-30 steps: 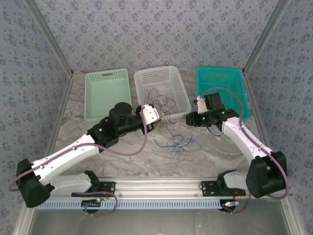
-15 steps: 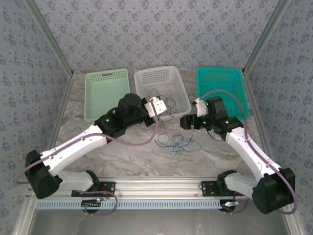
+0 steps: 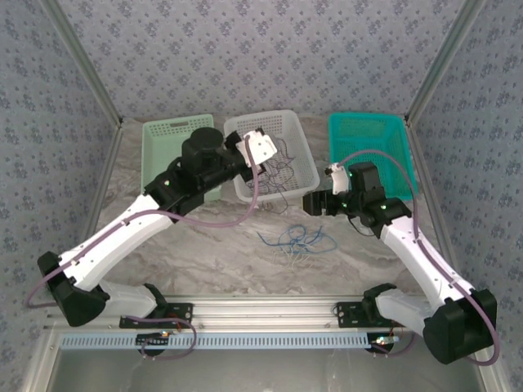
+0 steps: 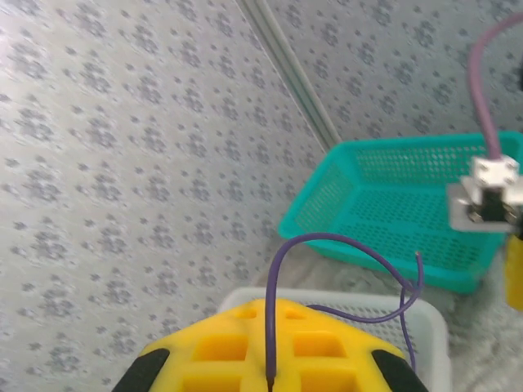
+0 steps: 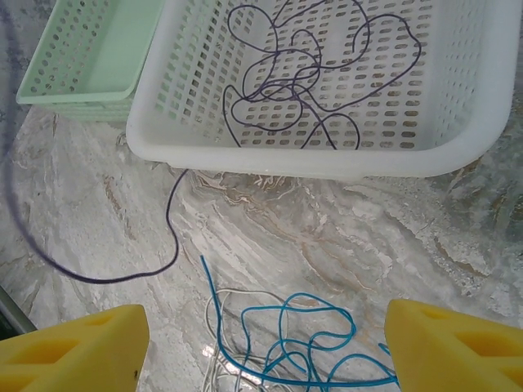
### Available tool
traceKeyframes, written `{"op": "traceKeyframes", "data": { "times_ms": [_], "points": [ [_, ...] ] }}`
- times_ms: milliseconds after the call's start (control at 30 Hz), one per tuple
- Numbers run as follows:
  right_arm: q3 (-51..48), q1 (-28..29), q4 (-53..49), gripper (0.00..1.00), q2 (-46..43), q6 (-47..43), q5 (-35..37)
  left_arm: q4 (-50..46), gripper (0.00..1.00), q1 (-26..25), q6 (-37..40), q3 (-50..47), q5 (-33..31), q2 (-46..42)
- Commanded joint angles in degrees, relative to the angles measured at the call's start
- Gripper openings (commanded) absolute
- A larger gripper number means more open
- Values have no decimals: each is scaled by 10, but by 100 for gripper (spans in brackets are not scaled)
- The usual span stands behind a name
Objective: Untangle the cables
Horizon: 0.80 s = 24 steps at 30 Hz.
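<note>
The left gripper carries the purple cable outward next, then down over the white basket's far end [image 3: 271,124], then releases it. Part of the cable hangs outside the basket's near rim.
A dark purple cable [image 5: 286,90] lies curled in the white basket [image 5: 458,155], with one end trailing over the rim onto the table [image 5: 172,237]. My left gripper [image 3: 263,157] is raised over that basket. In the left wrist view it [image 4: 270,377] is shut on the purple cable [image 4: 274,310], which arches up from between the yellow fingers. A blue cable [image 5: 310,335] and a pale white cable [image 5: 214,359] lie tangled on the table [image 3: 298,241]. My right gripper [image 5: 265,359] hangs open above them, [image 3: 314,201] near the basket's front corner.
A light green basket [image 3: 176,155] stands left of the white basket [image 3: 245,129], and a teal basket [image 3: 372,147] stands to the right. Patterned walls close off the back and sides. The marble table [image 3: 204,253] is bare in front of the tangle.
My left arm has lifted and swung back over the white basket, carrying the purple cable off the table. The right gripper has shifted a little to the left.
</note>
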Motion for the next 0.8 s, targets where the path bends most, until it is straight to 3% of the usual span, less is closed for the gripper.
{"op": "traceKeyframes", "data": {
  "times_ms": [0, 433, 667, 767],
  "points": [
    [-8, -4, -5, 78, -11, -5, 7, 4, 1, 25, 9, 51, 7, 35],
    [-51, -9, -22, 78, -42, 25, 36, 13, 1, 149, -84, 193, 75, 196],
    [-85, -6, -50, 68, -42, 47, 51, -20, 1, 182, -145, 275, 74, 333],
    [-103, 0, -42, 68, -62, 60, 60, -71, 2, 196, -174, 360, 77, 403]
  ]
}}
